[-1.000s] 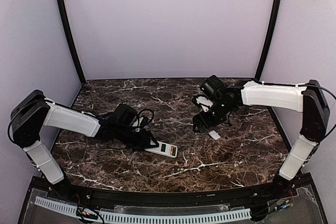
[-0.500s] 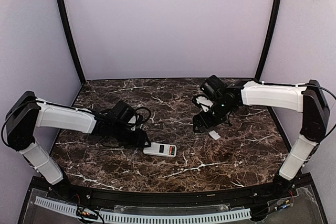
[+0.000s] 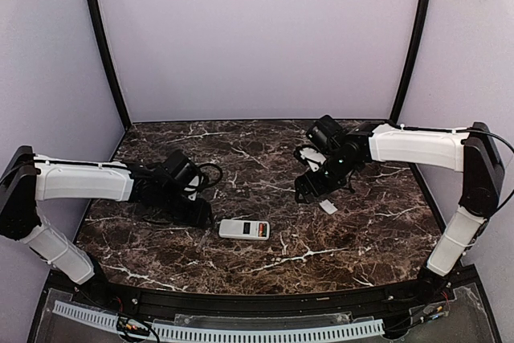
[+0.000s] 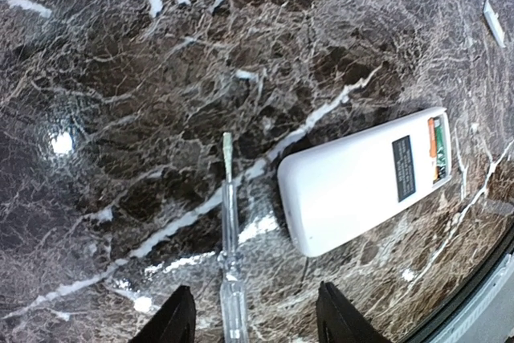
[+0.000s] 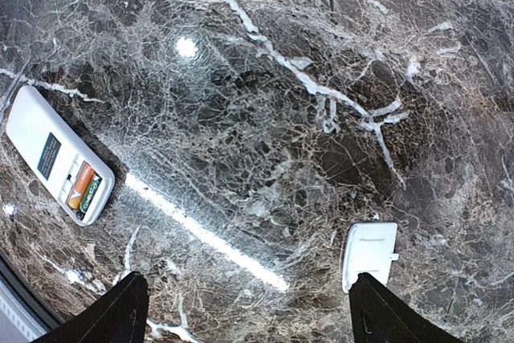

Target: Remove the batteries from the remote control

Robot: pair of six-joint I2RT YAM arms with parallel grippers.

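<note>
My left gripper lowers toward the tabletop next and closes its fingers on the clear tool's handle [image 4: 233, 285], since that lies below the gripper, between the open fingers.
The white remote control [image 3: 246, 230] lies on the marble table with its battery bay open at its right end. It also shows in the left wrist view [image 4: 365, 178] and the right wrist view [image 5: 58, 154]. The batteries [image 4: 438, 146], red and green, sit in the bay [image 5: 84, 190]. My left gripper [image 3: 205, 214] is open and empty just left of the remote, apart from it [image 4: 257, 323]. A thin clear tool with a metal tip [image 4: 229, 255] extends between its fingers, ungripped. My right gripper [image 3: 305, 193] is open and empty above the table [image 5: 249, 319].
The small white cover plate [image 3: 328, 206] lies on the table below my right gripper, beside its right finger [image 5: 369, 255]. The enclosure's back wall and dark corner posts [image 3: 104, 46] bound the table. The table's front edge [image 3: 265, 295] is near the remote.
My left gripper has pulled back to the left, off the remote's left end. The remote has turned slightly and now lies free. The right arm has not moved.
</note>
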